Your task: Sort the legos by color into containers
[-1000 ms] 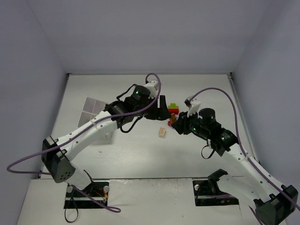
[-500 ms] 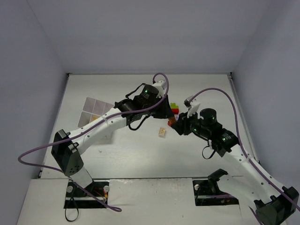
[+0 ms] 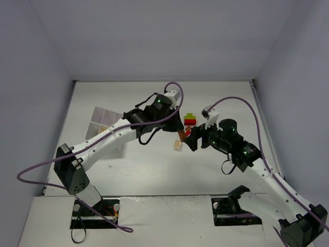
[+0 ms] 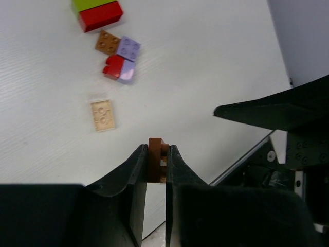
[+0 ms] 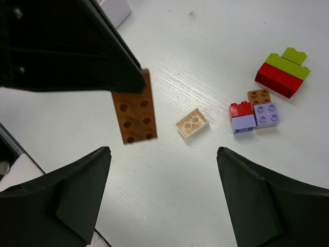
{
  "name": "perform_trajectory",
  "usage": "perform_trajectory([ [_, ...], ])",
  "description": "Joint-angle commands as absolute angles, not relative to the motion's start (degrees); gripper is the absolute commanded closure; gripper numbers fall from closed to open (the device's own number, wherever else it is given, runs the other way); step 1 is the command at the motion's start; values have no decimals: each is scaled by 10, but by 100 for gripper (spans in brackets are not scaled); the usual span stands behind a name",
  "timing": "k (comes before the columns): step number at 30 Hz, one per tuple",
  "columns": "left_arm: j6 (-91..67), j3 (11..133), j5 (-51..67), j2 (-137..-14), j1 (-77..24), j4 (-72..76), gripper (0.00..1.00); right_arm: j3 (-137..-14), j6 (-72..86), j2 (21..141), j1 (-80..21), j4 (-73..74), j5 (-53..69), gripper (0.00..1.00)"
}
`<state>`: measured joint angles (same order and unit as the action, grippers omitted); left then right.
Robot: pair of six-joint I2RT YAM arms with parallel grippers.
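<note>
The left gripper swings over the tray's near corner beside the yellow lego next, lowers and releases, as the orange-brown lego (image 3: 181, 136) hangs clear of the table.
My left gripper (image 3: 180, 131) is shut on a long orange-brown lego (image 3: 181, 136), held edge-on above the table (image 4: 156, 159). In the right wrist view that lego (image 5: 134, 108) hangs from the left fingers with its studs showing. My right gripper (image 3: 191, 142) stands open just right of it, with nothing between its fingers (image 5: 162, 154). On the table lie a beige lego (image 5: 192, 123), a red-and-green stack (image 5: 281, 72), and a cluster of small brown (image 5: 259, 96), lilac (image 5: 267, 114) and red (image 5: 240, 109) legos. The white containers tray (image 3: 101, 120) sits at the far left.
White walls close in the table on the left, back and right. Purple cables loop above both arms. The right arm's black links (image 4: 288, 110) fill the right of the left wrist view.
The brown lego passed from my right gripper to my left one. The left jaws closed on it, then the right jaws opened.
</note>
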<state>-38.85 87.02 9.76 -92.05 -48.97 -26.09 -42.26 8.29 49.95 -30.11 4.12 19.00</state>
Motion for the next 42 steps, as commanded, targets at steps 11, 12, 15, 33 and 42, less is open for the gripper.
perform_trajectory([
  [11, -236, 749, -118, -728, -312, -387, 100, -425, 95, 518, -305, 9, 145, 18],
  [12, -229, 742, -132, -723, -302, -388, 100, -425, 96, 518, -305, 9, 144, 18],
  [15, -207, 722, -160, -720, -270, -397, 100, -423, 98, 520, -305, 9, 140, 18],
  [33, -183, 655, -173, -800, -200, -360, 79, -414, 105, 509, -305, 21, 127, 19],
  [42, -192, 675, -155, -798, -200, -367, 63, -415, 112, 507, -305, 28, 119, 19],
])
